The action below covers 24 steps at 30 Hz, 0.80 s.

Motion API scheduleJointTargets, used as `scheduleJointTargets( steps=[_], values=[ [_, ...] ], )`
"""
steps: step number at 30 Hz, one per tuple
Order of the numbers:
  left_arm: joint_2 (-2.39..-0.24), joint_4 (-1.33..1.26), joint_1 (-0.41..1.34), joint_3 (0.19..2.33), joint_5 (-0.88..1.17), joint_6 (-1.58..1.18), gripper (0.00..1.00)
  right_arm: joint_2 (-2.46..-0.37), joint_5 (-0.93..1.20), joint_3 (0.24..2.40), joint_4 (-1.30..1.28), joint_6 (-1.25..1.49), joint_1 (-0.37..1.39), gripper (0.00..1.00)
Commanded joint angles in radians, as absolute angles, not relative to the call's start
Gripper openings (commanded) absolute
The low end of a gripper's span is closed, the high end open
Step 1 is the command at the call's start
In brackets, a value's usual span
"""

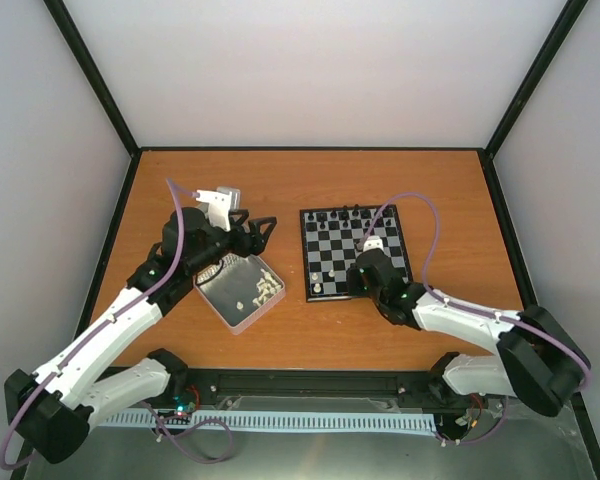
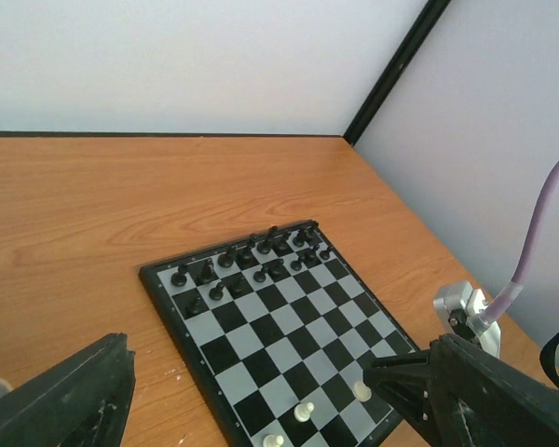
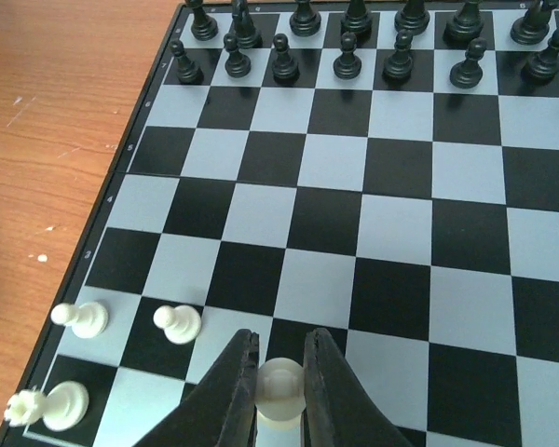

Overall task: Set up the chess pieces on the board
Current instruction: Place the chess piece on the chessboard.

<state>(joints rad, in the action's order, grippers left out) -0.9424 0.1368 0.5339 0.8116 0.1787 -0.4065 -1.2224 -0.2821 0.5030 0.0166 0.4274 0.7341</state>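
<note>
The white chess piece is in my right gripper, above the empty light square (image 3: pixel 280 434). I should lower the piece onto that square next.
The board (image 1: pixel 332 250) lies right of centre, with black pieces (image 3: pixel 345 56) filling its far rows. Two white pawns (image 3: pixel 179 323) and a white rook (image 3: pixel 51 406) stand at its near left corner. My right gripper (image 3: pixel 281 386) is low over the near rows and shut on a white chess piece (image 3: pixel 281 389) held upright between the fingertips. In the top view that gripper (image 1: pixel 352 284) is over the board's near edge. My left gripper (image 1: pixel 263 232) hovers open and empty between the tin and the board. In its wrist view, its fingers (image 2: pixel 475 391) frame the board (image 2: pixel 261 317).
A shallow silver tin (image 1: pixel 223 290) sits left of the board, under the left arm, and holds several loose white pieces (image 1: pixel 266 289). Black-framed walls enclose the orange table (image 1: pixel 230 180) at the back and sides.
</note>
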Motion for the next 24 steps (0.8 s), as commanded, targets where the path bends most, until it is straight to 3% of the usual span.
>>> scheduleJointTargets(
  steps=[1,15,24],
  values=[
    [-0.922,0.190,0.529,0.812,0.128,-0.425,0.87,-1.281,-0.336,0.495,0.179,0.455,0.739,0.09],
    [-0.920,0.196,0.530,0.797,0.110,-0.412,0.87,-1.393,-0.393,0.497,0.190,0.436,0.739,0.12],
    [-0.932,0.196,0.529,0.800,0.104,-0.399,0.87,-1.339,-0.351,0.520,0.022,0.507,0.739,0.13]
  ],
)
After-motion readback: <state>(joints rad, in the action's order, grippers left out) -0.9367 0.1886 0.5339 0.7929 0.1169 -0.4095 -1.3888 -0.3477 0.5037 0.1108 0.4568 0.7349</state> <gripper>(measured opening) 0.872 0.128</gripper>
